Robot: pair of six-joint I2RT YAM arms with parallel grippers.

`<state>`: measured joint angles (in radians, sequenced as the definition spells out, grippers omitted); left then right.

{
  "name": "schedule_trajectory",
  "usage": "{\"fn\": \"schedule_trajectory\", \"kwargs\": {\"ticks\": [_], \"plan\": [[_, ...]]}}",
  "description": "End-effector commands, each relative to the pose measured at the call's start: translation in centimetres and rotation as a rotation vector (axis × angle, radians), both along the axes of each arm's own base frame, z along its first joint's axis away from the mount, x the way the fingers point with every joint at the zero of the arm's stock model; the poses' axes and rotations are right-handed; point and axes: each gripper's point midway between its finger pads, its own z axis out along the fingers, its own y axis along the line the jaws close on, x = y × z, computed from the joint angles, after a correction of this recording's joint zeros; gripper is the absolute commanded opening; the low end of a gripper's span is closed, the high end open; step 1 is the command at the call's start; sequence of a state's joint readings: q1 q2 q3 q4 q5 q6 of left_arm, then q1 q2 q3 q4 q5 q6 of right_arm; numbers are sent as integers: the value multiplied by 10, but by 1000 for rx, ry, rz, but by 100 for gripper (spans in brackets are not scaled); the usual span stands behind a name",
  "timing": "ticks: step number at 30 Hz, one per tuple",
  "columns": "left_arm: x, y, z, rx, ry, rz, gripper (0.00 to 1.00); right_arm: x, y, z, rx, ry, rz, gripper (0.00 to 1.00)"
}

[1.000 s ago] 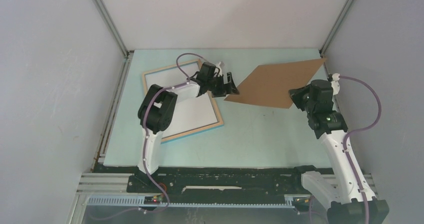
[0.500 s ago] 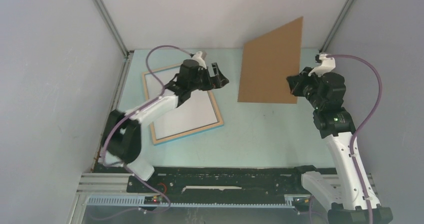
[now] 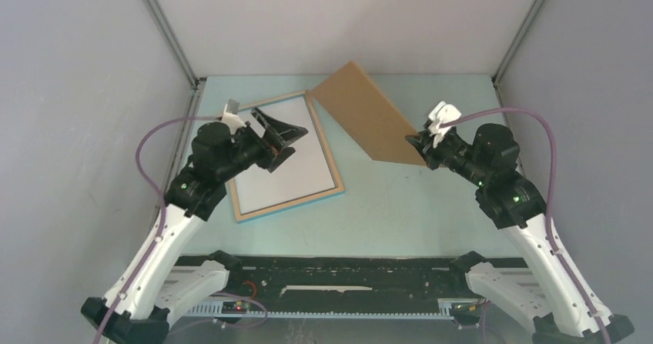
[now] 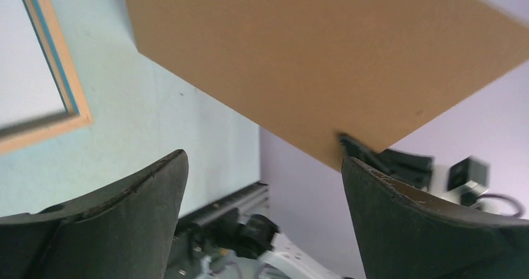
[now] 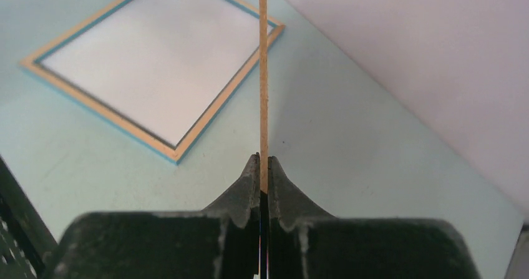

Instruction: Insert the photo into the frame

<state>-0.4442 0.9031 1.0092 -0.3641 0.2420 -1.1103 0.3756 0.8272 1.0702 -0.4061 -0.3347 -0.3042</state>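
I need to swing my right gripper back next, turning the board toward the frame's nearer side (image 3: 326,141) (image 5: 219,102), and then release, because that side is to the left of my right gripper in the top view.
The frame (image 3: 293,204) lies flat on the table at left, with its light wood side up and a teal edge showing. A plain white sheet (image 3: 296,171) fills its opening; it looks like the photo's white back, and no balloon picture shows. My left gripper (image 3: 299,141) is open and empty, hovering above the frame's far part. My right gripper (image 3: 420,145) is shut on the near corner of the brown backing board (image 3: 362,109), held tilted in the air right of the frame. In the right wrist view the board (image 5: 263,73) stands edge-on between my fingers (image 5: 249,179).
The left wrist view shows the board (image 4: 312,60) ahead of my open gripper (image 4: 263,166), with the frame's corner (image 4: 62,92) at left. Grey walls enclose the teal table (image 3: 400,205) on three sides. A black rail runs along the near edge.
My left arm pulled back toward the near left and now hovers over the frame. My right gripper swung the board to a slant leaning left, nearer the frame.
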Motion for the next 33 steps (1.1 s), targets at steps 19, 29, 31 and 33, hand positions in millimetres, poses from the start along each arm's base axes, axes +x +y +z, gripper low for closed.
{"fn": "schedule_trajectory", "kwargs": {"ticks": [19, 29, 31, 33], "plan": [[-74, 83, -82, -229, 525, 379, 98, -99, 85, -84, -437, -335, 318, 0], [-80, 112, -111, -174, 525, 544, 100, -91, 96, -134, -435, -275, 281, 0], [-70, 110, -101, -129, 479, 510, 100, -91, 98, -147, -463, -269, 291, 0], [-64, 105, -94, -56, 464, 452, 100, -91, 101, -156, -480, -267, 297, 0]]}}
